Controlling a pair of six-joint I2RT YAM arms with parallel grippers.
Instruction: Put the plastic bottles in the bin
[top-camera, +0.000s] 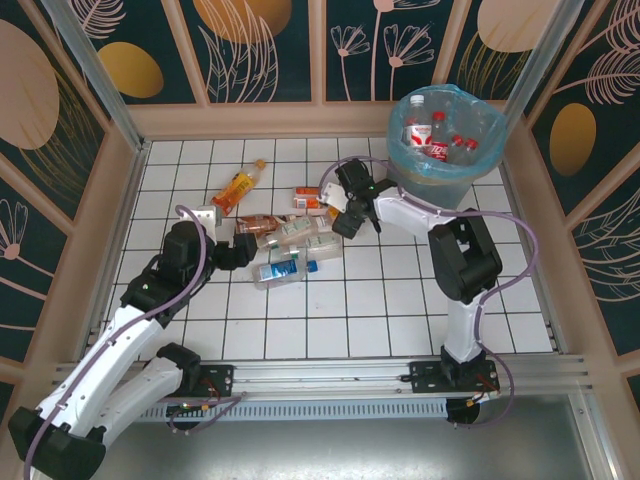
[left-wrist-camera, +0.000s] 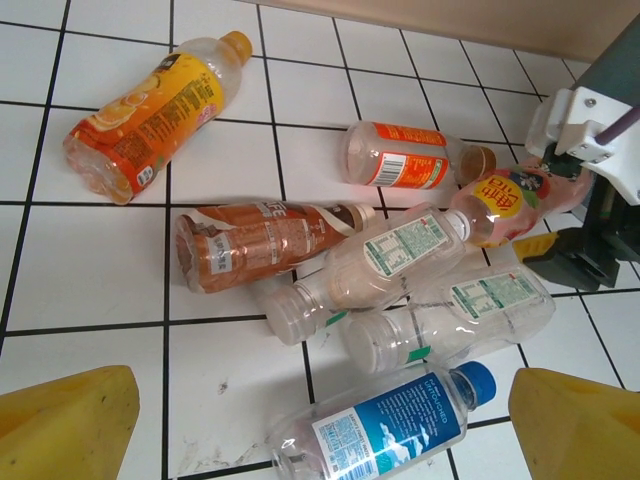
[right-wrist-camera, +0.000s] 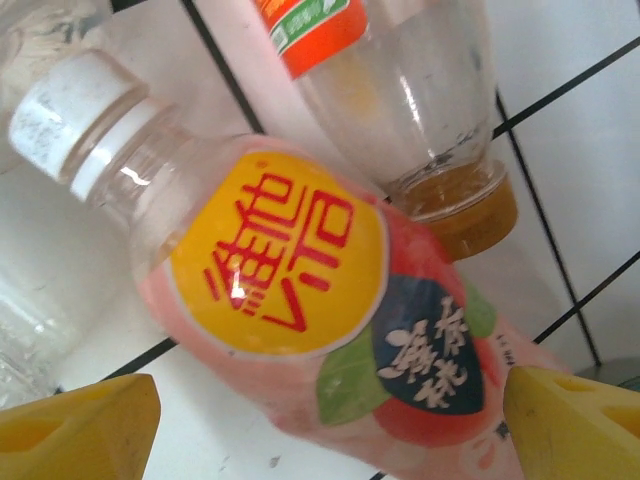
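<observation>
My right gripper moves down over the yellow patch of the pink bottle's label next, because its open fingertips are spread wider than the bottle beneath them.
Several plastic bottles lie in a pile mid-table. Among them are an orange one, a brown one, two clear green-labelled ones and a blue-labelled one. My left gripper is open just left of the pile, its yellow fingertips well above the table and tilted toward the bottles. My right gripper is open over the pink bottle, which lies between its fingertips. The bin stands at the back right with several bottles inside.
A clear red-labelled bottle with an amber cap lies right against the pink one. The wooden wall runs along the back of the tiled table, and the bin sits close behind the right arm's elbow.
</observation>
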